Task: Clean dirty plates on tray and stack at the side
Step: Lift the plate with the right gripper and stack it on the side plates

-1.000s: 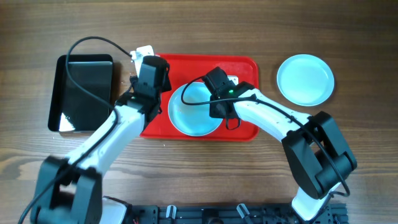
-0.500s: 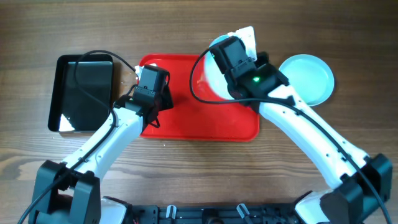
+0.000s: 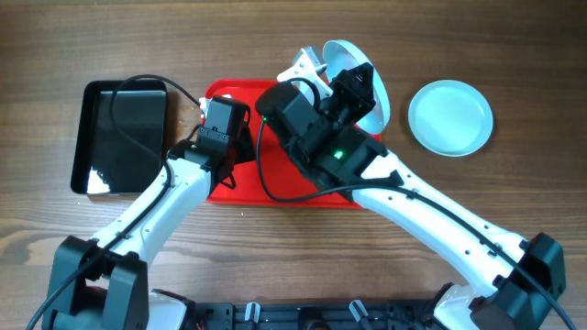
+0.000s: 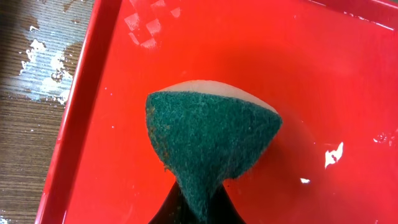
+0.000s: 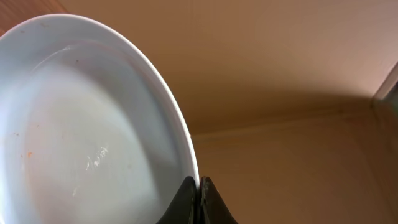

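Observation:
My right gripper swings past the red tray next and turns the tilted plate level before it lowers the plate onto the second plate (image 3: 450,118).
My right gripper (image 3: 353,92) is shut on the rim of a pale plate (image 3: 344,55) and holds it tilted on edge, high above the far side of the red tray (image 3: 240,186). In the right wrist view the jaws (image 5: 199,186) pinch the rim, and the plate (image 5: 93,137) shows a few tiny orange specks. A second plate (image 3: 449,117) lies flat on the table to the right of the tray. A third plate is out of view. My left gripper (image 3: 227,147) is shut on a green scouring sponge (image 4: 211,143) just above the tray's left part (image 4: 112,155).
A black glossy tray (image 3: 119,137) stands to the left of the red tray. Wet white flecks lie on the wood by the red tray's left rim (image 4: 43,62). My raised right arm (image 3: 413,211) hides much of the red tray from above.
My right gripper has lifted the plate off the tray, up and toward the far side, tipping it on edge. My left gripper drew back a little with the sponge, then held still.

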